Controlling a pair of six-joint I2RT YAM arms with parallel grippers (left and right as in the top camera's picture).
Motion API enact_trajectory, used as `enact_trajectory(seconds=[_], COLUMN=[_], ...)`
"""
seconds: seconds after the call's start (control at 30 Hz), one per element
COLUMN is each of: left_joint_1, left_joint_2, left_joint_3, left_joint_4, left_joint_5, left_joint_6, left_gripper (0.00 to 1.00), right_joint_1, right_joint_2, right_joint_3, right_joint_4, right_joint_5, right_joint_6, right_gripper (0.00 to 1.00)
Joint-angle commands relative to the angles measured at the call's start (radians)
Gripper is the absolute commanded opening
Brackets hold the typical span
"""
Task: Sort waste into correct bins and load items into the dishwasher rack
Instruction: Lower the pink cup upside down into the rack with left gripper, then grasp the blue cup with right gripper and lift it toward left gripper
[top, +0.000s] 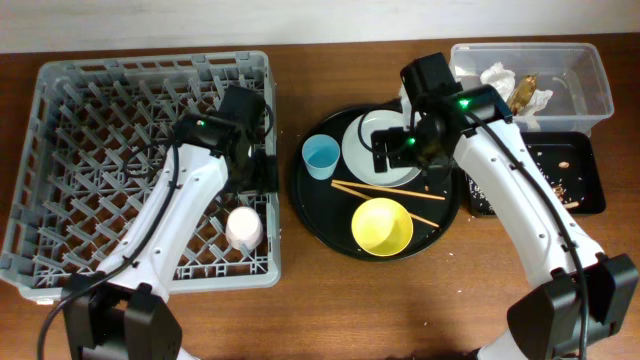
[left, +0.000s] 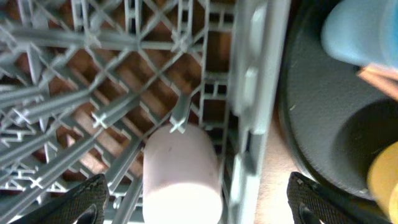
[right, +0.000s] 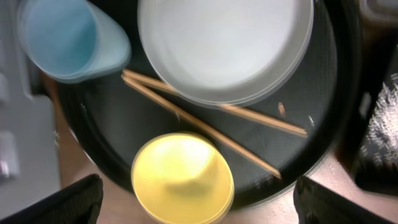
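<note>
My right gripper moves down and to the left in the overhead view next, astride the edge of the blue cup's plate-side rim (top: 337, 153) (right: 97, 41).
A grey dishwasher rack (top: 60, 150) stands at the left with a pale pink cup (top: 243, 228) lying near its front right corner. My left gripper (top: 256, 178) is open and empty just behind the cup. In the left wrist view the cup (left: 181, 171) lies between the open fingers (left: 199, 210). A round black tray (top: 312, 195) holds a blue cup (top: 321, 157), a white plate (top: 368, 135), chopsticks (top: 385, 191) and a yellow bowl (top: 382, 226). My right gripper (top: 402, 152) hovers open over the plate. The right wrist view shows the bowl (right: 182, 180), plate (right: 227, 46), blue cup (right: 65, 37) and chopsticks (right: 211, 118) between open fingers (right: 205, 205).
A clear plastic bin (top: 590, 85) at the back right holds crumpled paper waste (top: 500, 78). A black rectangular tray (top: 575, 180) with crumbs lies in front of it. The rack's right wall (left: 249, 93) separates the pink cup from the black tray (left: 311, 124).
</note>
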Motion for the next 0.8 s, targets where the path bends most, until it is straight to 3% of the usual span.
enact_trajectory(seconds=[0.0, 0.1, 0.23, 0.3, 0.37, 0.4, 0.57, 0.73, 0.77], left_joint_1=[-0.002, -0.001, 0.005, 0.005, 0.005, 0.005, 0.005, 0.011, 0.013], left_joint_2=[0.007, 0.008, 0.015, 0.025, 0.026, 0.026, 0.026, 0.026, 0.026], left_joint_3=[0.153, 0.216, 0.216, 0.216, 0.216, 0.216, 0.216, 0.216, 0.216], left_joint_4=[0.000, 0.060, 0.123, 0.132, 0.133, 0.132, 0.133, 0.185, 0.218], left_joint_5=[0.043, 0.113, 0.121, 0.121, 0.121, 0.121, 0.143, 0.371, 0.470], left_joint_6=[0.002, 0.014, 0.024, 0.024, 0.024, 0.024, 0.023, 0.031, 0.055], left_gripper=[0.89, 0.89, 0.89, 0.89, 0.89, 0.89, 0.89, 0.89, 0.97], right_joint_1=[0.015, 0.055, 0.094, 0.099, 0.099, 0.099, 0.094, -0.141, -0.177], right_joint_2=[0.029, 0.162, 0.320, 0.335, 0.340, 0.345, 0.352, 0.135, 0.119], right_joint_3=[-0.003, -0.009, -0.009, -0.009, -0.009, -0.010, -0.009, 0.000, 0.000], right_joint_4=[0.137, 0.293, 0.401, 0.408, 0.428, 0.430, 0.421, 0.323, 0.297], right_joint_5=[-0.060, -0.187, -0.227, -0.230, -0.219, -0.219, -0.254, -0.626, -0.716], right_joint_6=[0.011, 0.086, 0.167, 0.166, 0.166, 0.166, 0.187, 0.040, -0.002], right_gripper=[0.87, 0.81, 0.64, 0.43, 0.14, 0.04, 0.04, 0.04, 0.04])
